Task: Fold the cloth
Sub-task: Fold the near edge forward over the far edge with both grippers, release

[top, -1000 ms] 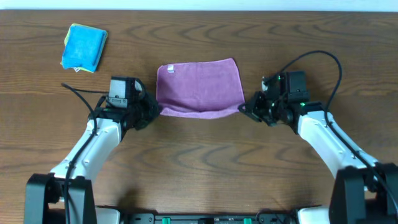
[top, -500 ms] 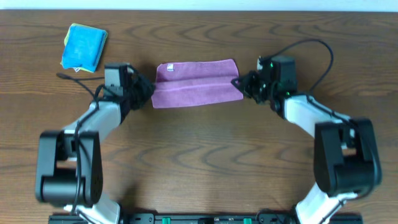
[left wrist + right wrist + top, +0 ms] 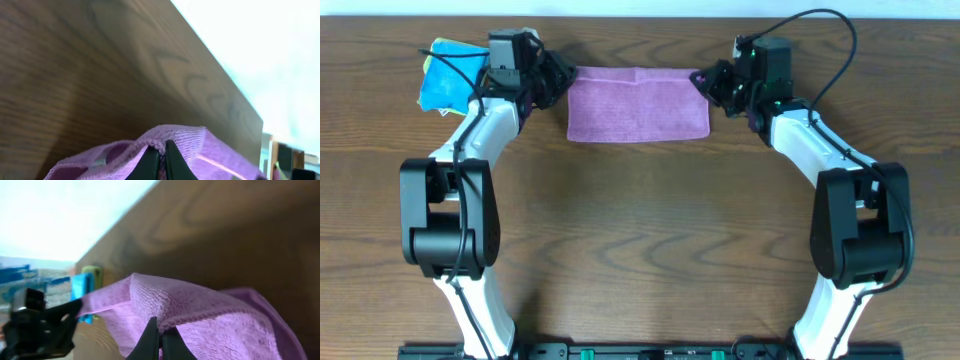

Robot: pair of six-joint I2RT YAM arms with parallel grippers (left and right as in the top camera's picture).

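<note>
The left gripper will next bring the cloth's pinched near corner down and back to lie by the cloth's far corner on the gripper's side [image 3: 574, 137] and let go of it, since the pinched corner is still held up above the table.
The purple cloth [image 3: 638, 104] is only partly folded at the table's far middle, with its near edge held up above the table. My left gripper [image 3: 561, 76] is shut on the cloth's near left corner. My right gripper [image 3: 705, 80] is shut on the cloth's near right corner. In the left wrist view the dark fingertips [image 3: 161, 156] pinch the cloth's hem [image 3: 180, 135]. In the right wrist view the fingertips [image 3: 160, 336] pinch the purple hem [image 3: 200, 316], with the cloth stretching away toward the other arm.
A folded blue cloth [image 3: 448, 78] with a yellow-green edge lies at the far left, right behind the left arm; it shows as a blue patch in the right wrist view [image 3: 80, 287]. The table's far edge runs just beyond both grippers.
Both grippers have carried the cloth's near edge away from me, over the rest of the cloth, toward its far side, and still hold it up. The cloth's raised part isn't laid down yet.
</note>
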